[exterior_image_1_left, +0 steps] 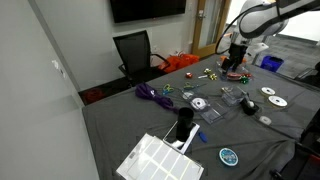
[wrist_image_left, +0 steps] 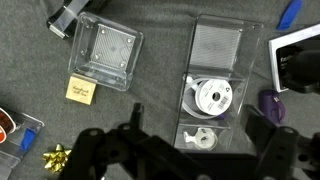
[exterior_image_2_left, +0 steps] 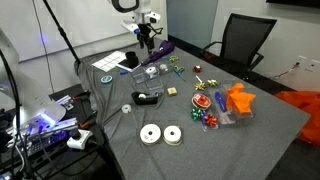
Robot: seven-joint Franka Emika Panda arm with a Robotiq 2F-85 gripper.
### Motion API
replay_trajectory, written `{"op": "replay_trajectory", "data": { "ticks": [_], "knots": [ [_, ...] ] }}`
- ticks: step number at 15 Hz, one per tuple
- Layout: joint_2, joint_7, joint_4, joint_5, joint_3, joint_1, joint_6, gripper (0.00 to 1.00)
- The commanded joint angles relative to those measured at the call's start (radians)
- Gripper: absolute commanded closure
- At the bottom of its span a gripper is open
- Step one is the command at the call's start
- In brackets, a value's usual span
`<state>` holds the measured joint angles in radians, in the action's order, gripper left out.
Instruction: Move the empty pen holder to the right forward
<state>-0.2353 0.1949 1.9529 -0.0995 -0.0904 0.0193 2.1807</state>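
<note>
The empty clear box is below the gripper and to its left in the wrist view, so the robot should next bring the fingers that way down onto its tape-side (wrist_image_left: 135, 65).
The empty pen holder (exterior_image_1_left: 249, 104) is a short black cup on a flat black-and-white box, next to a ribbon spool and a tape roll. It also shows in an exterior view (exterior_image_2_left: 147, 98), near the table's middle. My gripper (exterior_image_1_left: 235, 55) hangs high over the far part of the table, well away from the holder, and shows in both exterior views (exterior_image_2_left: 146, 38). In the wrist view the gripper (wrist_image_left: 200, 150) is open and empty above a clear case holding a tape roll (wrist_image_left: 212, 97). I can make out the empty holder in the wrist view.
The black cup (exterior_image_1_left: 185, 125) stands by a white grid sheet (exterior_image_1_left: 160, 160). Clear plastic boxes (wrist_image_left: 105, 55), gift bows (exterior_image_2_left: 203, 98), a purple folded umbrella (exterior_image_1_left: 150, 93), a teal disc (exterior_image_1_left: 229, 156) and an orange object (exterior_image_2_left: 240, 102) lie scattered. A black chair (exterior_image_1_left: 135, 50) stands behind.
</note>
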Motion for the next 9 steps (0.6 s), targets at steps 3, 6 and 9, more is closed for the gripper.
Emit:
{"op": "replay_trajectory", "data": {
  "ticks": [3,6,9],
  "knots": [
    [-0.064,-0.046,0.037,0.004,0.019,0.027,0.13,0.0],
    [-0.119,-0.126,0.034,0.02,0.013,0.019,0.147,0.0],
    [-0.172,-0.186,0.032,0.021,0.012,0.017,0.169,0.0]
  ]
}}
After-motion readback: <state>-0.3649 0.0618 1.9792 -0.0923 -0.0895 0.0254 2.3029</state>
